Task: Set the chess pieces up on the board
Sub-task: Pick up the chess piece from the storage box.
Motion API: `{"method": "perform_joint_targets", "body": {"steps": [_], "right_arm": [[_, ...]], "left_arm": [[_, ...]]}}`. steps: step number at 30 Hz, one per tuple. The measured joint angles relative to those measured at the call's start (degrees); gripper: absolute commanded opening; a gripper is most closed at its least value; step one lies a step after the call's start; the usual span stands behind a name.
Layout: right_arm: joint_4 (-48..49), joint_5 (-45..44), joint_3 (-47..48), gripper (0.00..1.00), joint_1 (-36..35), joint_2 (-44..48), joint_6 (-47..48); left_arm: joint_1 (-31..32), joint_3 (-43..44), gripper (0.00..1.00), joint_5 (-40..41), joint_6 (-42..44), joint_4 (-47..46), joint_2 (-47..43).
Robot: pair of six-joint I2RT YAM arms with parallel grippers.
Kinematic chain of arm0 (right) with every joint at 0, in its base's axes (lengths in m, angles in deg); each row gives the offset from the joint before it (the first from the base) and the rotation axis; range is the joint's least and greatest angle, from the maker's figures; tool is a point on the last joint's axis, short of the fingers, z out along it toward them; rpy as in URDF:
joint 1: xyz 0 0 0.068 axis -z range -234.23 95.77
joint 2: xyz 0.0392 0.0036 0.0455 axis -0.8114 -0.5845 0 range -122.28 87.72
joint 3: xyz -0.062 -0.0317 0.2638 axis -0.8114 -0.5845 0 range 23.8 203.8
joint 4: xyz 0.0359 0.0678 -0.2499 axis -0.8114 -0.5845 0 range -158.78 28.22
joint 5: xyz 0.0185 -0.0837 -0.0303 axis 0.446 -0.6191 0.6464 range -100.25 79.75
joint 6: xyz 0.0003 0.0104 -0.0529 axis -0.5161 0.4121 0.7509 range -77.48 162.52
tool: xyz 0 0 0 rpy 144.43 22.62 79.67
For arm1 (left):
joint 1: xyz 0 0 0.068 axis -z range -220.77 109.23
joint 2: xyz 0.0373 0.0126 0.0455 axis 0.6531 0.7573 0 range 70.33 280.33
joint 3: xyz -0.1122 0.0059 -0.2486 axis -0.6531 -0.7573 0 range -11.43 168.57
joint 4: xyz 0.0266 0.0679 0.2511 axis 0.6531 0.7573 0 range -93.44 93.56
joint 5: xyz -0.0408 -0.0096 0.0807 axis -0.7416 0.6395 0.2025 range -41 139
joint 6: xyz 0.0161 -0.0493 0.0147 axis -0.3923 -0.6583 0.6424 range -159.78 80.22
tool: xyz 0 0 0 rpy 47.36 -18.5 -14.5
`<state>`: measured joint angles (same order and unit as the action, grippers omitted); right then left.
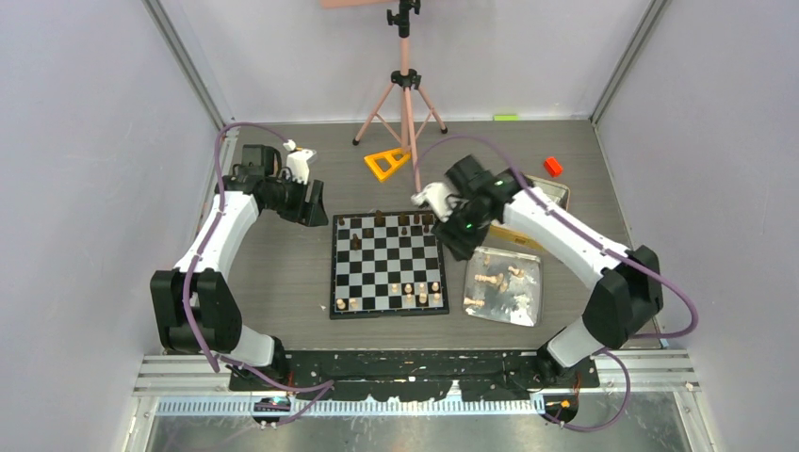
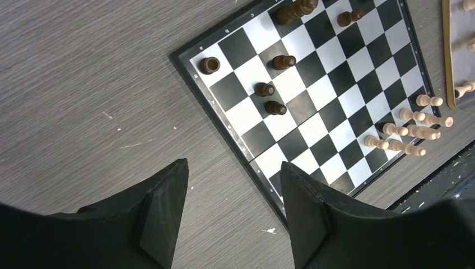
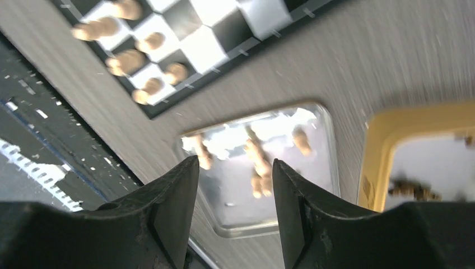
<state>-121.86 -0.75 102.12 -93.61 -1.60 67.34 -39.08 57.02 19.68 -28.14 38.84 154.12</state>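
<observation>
My right gripper will next move away from the board (image 1: 388,273) and down onto the light tan piece in the far corner of the silver tray, because that piece lies apart.
The board (image 1: 388,273) lies mid-table. Dark chess pieces (image 1: 379,219) stand along its far rows and light ones (image 1: 415,292) along its near rows. My left gripper (image 1: 316,209) hovers off the board's far left corner. In the left wrist view it (image 2: 233,165) is open and empty over bare table, with the board (image 2: 336,78) and dark pieces (image 2: 264,89) ahead. My right gripper (image 1: 459,240) is beside the board's right edge. In the blurred right wrist view it (image 3: 235,162) is open and empty above loose light pieces (image 3: 257,157) in the silver tray (image 3: 246,227).
The silver tray (image 1: 532,311) sits right of the board. A gold-rimmed tin (image 3: 381,145) holding dark pieces (image 3: 411,190) lies behind it, partly under my right arm. A pink tripod (image 1: 405,85), a yellow triangle block (image 1: 386,163) and an orange block (image 1: 553,167) stand at the back.
</observation>
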Motion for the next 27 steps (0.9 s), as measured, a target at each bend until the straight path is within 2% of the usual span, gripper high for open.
{"method": "perform_joint_targets", "body": {"steps": [5,9,16,27], "right_arm": [[0.26,1.66,-4.44,0.56,14.19,3.13,0.07],[0.87,1.53,-10.38,0.54,20.83,3.72,-0.33],[4.98,1.66,-13.49,0.52,22.43,2.51,-3.02],[12.79,0.9,-13.51,0.48,22.43,-6.97,-5.49]], "left_arm": [[0.0,0.0,0.64,-1.99,0.79,0.04,0.0],[0.0,0.0,0.64,-3.19,0.81,0.22,0.0],[0.0,0.0,0.64,-4.66,0.81,0.59,0.42],[0.0,0.0,0.65,-5.31,0.79,0.85,0.42]]}}
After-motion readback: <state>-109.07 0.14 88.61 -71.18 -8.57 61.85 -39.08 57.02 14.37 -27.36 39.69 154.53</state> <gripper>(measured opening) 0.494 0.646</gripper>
